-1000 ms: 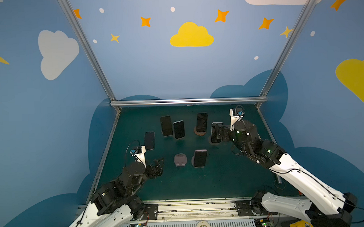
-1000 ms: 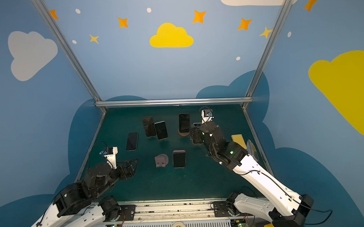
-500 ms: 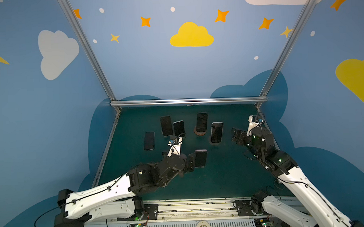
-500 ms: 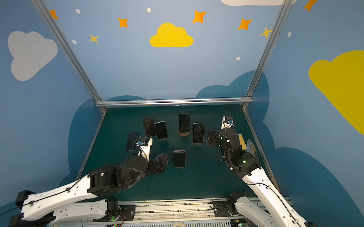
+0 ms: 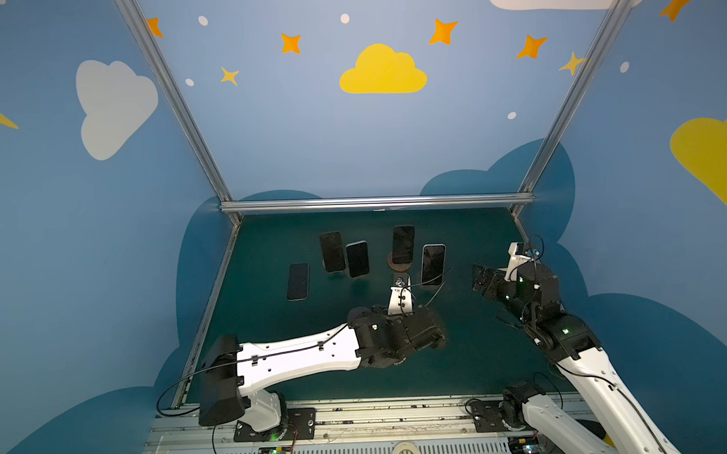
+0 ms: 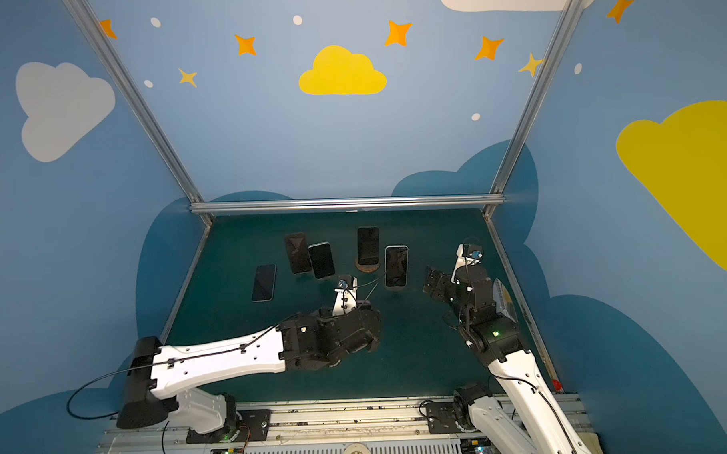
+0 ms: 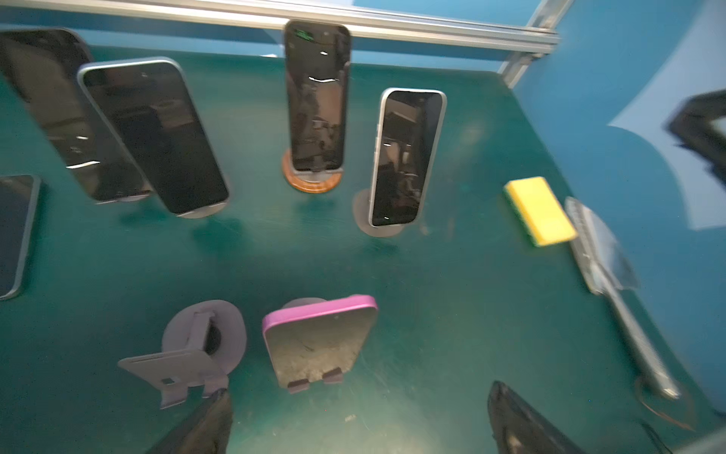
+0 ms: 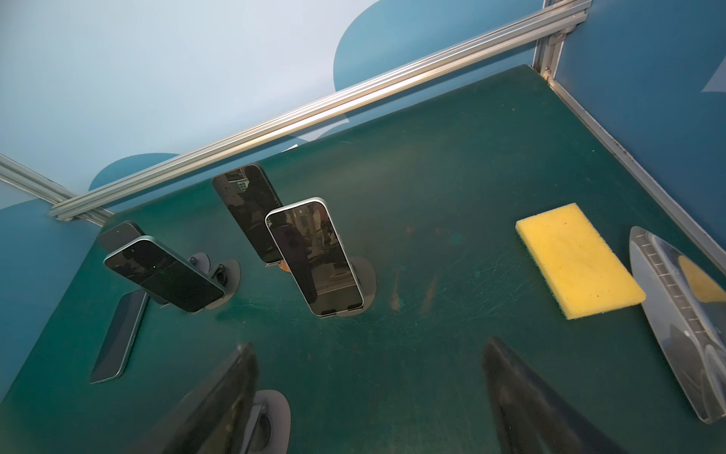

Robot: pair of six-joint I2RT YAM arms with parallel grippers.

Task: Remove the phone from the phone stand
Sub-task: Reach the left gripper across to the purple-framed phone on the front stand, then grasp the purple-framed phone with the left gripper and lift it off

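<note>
My left gripper comes down over the pink-cased phone (image 7: 320, 346) next, open fingers on both sides of its side edges to close, since the clips hold only its lower edge.
A pink-cased phone (image 7: 320, 346) leans on a grey phone stand (image 7: 314, 379), its lower edge resting in two small clips. My left gripper (image 7: 357, 397) is open just short of it, with nothing between the fingers. In both top views the left gripper (image 5: 423, 330) (image 6: 365, 332) and its arm cover this phone. Beside it stands an empty grey stand (image 7: 196, 353), close to one fingertip (image 7: 220, 397). My right gripper (image 5: 482, 280) (image 8: 369, 348) is open and empty, to the right of a silver-edged phone (image 5: 433, 264) (image 8: 314, 255) on its stand.
Further back, three more phones stand on stands (image 5: 332, 251) (image 5: 357, 258) (image 5: 403, 244), the last on a round wooden base (image 7: 312, 181). One phone lies flat (image 5: 298, 281) at the left. A yellow sponge (image 8: 577, 259) and a clear plastic scraper (image 8: 683, 322) lie along the right wall.
My left arm swung from the front left to the table's middle, over the pink phone, and its jaws opened wider. My right gripper drew back to the right from the silver-edged phone.
</note>
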